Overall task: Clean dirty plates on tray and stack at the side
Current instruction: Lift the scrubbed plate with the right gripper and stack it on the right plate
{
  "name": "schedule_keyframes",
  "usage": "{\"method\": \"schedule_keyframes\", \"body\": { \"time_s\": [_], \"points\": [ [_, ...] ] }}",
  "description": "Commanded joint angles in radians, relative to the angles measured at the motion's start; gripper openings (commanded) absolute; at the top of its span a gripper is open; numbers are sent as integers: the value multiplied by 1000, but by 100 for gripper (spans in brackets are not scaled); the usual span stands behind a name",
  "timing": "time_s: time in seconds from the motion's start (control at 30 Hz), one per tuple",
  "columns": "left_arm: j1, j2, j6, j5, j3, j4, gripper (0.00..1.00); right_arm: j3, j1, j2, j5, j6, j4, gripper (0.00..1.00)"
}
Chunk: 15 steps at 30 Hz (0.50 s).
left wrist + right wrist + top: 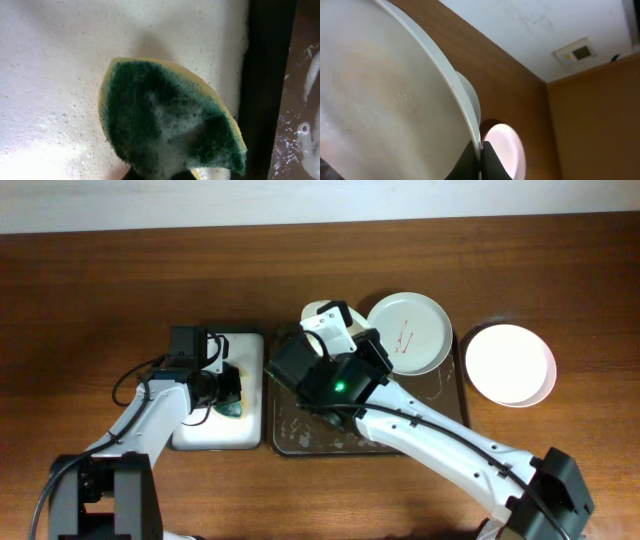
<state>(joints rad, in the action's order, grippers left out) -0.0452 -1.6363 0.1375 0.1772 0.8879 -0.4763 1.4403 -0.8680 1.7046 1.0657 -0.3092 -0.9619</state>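
Note:
The plate held in my right gripper swings past the red-smeared white plate (408, 332) next, then levels and comes down beside the tray, where one white plate already rests.
My right gripper (337, 338) (481, 158) is shut on the rim of a white plate (320, 311) (380, 110), which it holds tilted on edge above the dark brown tray (300, 430). A white plate (408, 332) with a thin red smear lies on the tray's back right. A third, white plate (510, 365) (506, 150) rests on the table to the right of the tray. Over the small white tray (215, 435) (50, 75), my left gripper (226, 388) (159, 174) is shut on a soapy green and yellow sponge (233, 396) (165, 120).
Whitish foam streaks the dark tray's floor (302, 130). The white tray's surface is wet with suds. Both trays sit side by side with a narrow gap between them. Bare wooden table (100, 280) surrounds them.

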Motion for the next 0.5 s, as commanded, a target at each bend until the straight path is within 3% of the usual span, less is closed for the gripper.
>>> {"method": "schedule_keyframes", "body": {
  "time_s": [0.0, 0.07, 0.13, 0.2, 0.47],
  "points": [
    [3, 9, -19, 17, -8, 16, 8, 4, 97, -27, -140, -112, 3, 4],
    [3, 9, -19, 17, -8, 34, 54, 4, 159, -27, -230, -146, -3, 4],
    [3, 9, -19, 17, -8, 52, 75, 4, 229, -33, -316, -172, -9, 4],
    [3, 9, -19, 6, -8, 66, 81, 4, 328, -49, -431, -179, -10, 4],
    [2, 2, -19, -20, -9, 92, 82, 3, 757, -101, -837, -179, -46, 4]
  ]
}}
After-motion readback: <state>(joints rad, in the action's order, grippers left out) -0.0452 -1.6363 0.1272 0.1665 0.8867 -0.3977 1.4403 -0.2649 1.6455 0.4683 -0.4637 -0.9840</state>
